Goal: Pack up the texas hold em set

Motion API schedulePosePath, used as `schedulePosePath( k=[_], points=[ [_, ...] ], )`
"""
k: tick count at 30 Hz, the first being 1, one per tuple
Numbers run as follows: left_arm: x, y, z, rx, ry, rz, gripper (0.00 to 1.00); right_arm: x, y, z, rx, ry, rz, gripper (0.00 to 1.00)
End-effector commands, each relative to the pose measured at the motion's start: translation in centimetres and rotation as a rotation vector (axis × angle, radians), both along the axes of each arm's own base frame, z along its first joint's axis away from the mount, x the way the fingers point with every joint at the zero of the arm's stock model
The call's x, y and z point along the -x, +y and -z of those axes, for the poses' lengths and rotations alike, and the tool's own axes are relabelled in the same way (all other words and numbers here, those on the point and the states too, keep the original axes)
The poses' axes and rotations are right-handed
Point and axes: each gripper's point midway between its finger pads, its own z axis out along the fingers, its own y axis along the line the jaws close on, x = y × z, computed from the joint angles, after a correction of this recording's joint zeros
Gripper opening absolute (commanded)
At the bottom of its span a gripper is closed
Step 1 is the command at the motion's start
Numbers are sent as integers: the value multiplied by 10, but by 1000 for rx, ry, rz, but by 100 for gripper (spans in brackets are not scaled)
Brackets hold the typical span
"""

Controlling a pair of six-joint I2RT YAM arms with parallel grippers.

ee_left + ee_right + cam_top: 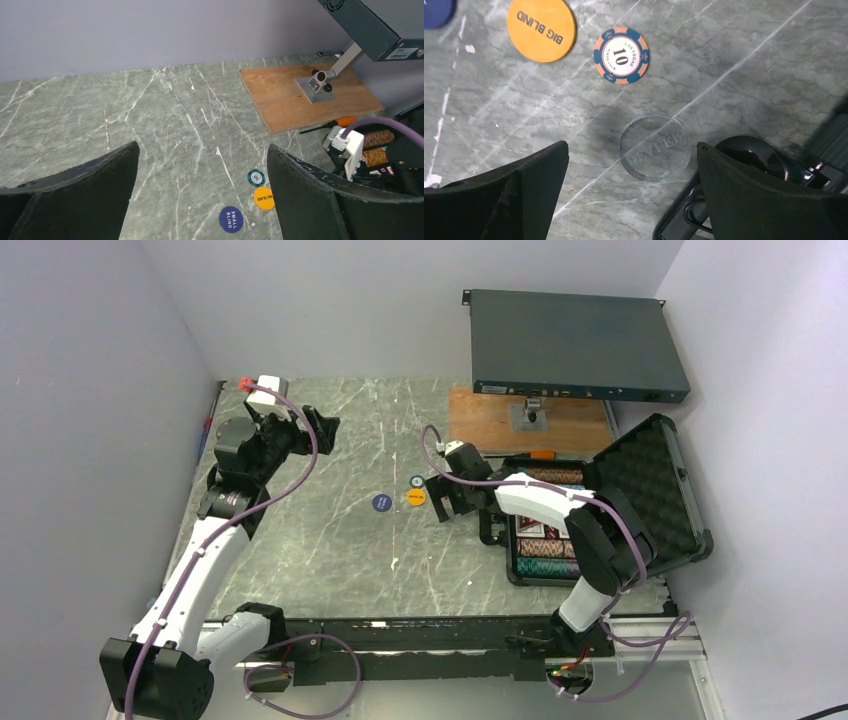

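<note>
The right gripper has to move slightly toward the case handle and go down over the clear dealer button (462, 518) (655, 147), because the button is closer to the finger by the handle.
The black foam-lined case (648, 495) lies open at the right, rows of striped chips (546, 566) and cards inside. On the table left of it sit a blue SMALL BLIND button (381, 502) (231, 219), a yellow BIG BLIND button (417, 497) (263, 197) (541, 30) and a teal chip (416, 480) (256, 176). My right gripper (440, 496) (632, 150) hangs open and empty just above a clear dealer button (653, 146). An orange-and-blue chip marked 10 (621, 55) lies beyond it, and the case handle (704, 210) is beside the right finger. My left gripper (322, 430) (203, 150) is open, raised at the far left.
A large dark rack-mount box (575, 345) stands on a metal stand over a wooden board (500, 420) at the back right. An orange-handled screwdriver (345, 121) lies between the board and the case. Walls close in the left, back and right sides.
</note>
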Motion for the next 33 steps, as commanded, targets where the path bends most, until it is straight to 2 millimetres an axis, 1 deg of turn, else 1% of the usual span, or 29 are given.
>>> schedulePosePath(
  k=[1,7,10,15,22,25,29,33],
  points=[
    [0,-4,-31,19,-80,19,99,-4,6,-4,25,10,-76,99],
    [0,-6,-31,24,-76,29,99,5,-4,11,35,44,-64,98],
    [0,-6,-30,25,-75,32,99,4,-9,17,49,50,-51,95],
    [0,-6,-29,25,-72,30,99,4,-12,23,56,57,-47,91],
    [0,-7,-30,27,-72,36,99,9,-10,33,39,88,-63,79],
    [-1,-8,-29,27,-71,36,99,9,-10,35,46,94,-62,71],
    [-1,-7,-29,26,-72,36,99,4,-12,31,57,70,-44,63],
    [-1,-7,-27,26,-67,34,99,-1,-8,20,55,39,-31,51]
  ],
)
